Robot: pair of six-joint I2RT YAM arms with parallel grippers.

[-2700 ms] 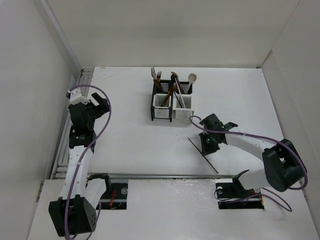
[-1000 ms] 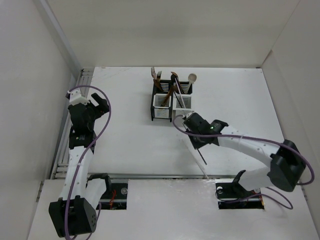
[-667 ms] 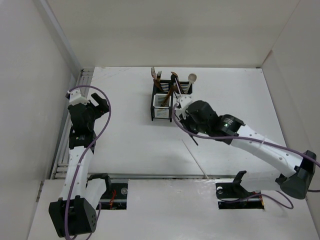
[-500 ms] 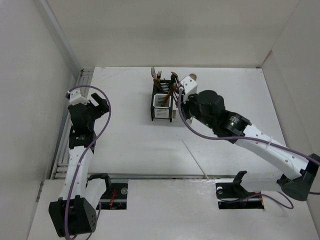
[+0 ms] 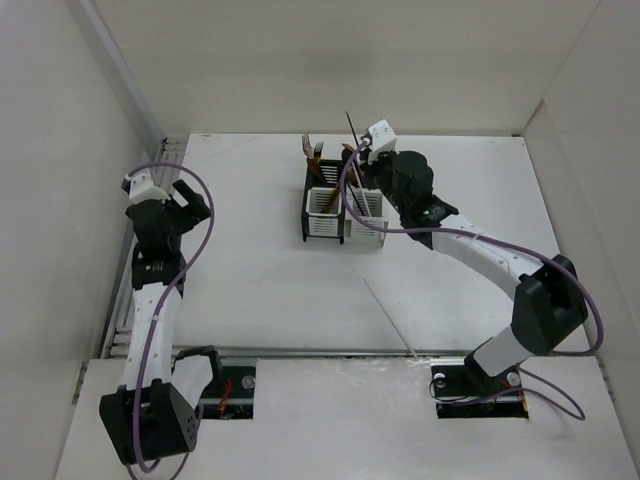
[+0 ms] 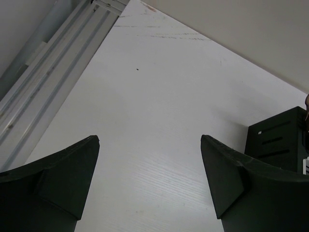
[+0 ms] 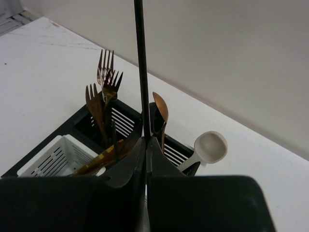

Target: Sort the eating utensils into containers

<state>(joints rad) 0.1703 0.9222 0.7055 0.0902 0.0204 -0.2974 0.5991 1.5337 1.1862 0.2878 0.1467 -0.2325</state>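
I will next lower the dark chopstick with my right gripper into the caddy's white front right basket (image 5: 361, 182) below and release it, as its lower end already points into that basket.
The two joined caddies (image 5: 322, 212) stand at the table's back middle and hold several forks (image 7: 104, 89), a copper spoon (image 7: 161, 110), a pale spoon (image 7: 210, 147) and brown sticks. My right gripper (image 5: 360, 156) is above the right caddy's back, shut on a dark chopstick (image 7: 140, 63) (image 5: 350, 127) that points up and away from the jaws. In the right wrist view my right gripper (image 7: 146, 141) hovers over the caddies. A pale chopstick (image 5: 388, 316) lies flat on the table in front. My left gripper (image 5: 185, 200) is open and empty at the far left.
The left wrist view shows bare white table between my open left gripper (image 6: 149, 145) fingers, a metal rail (image 6: 43, 82) along the left edge, and a black caddy corner (image 6: 277, 140) at the right. White walls close in the table.
My right gripper has lifted the dark chopstick off the table and swung it back and up over the caddies. The pale chopstick stays on the table. The left gripper shifted slightly.
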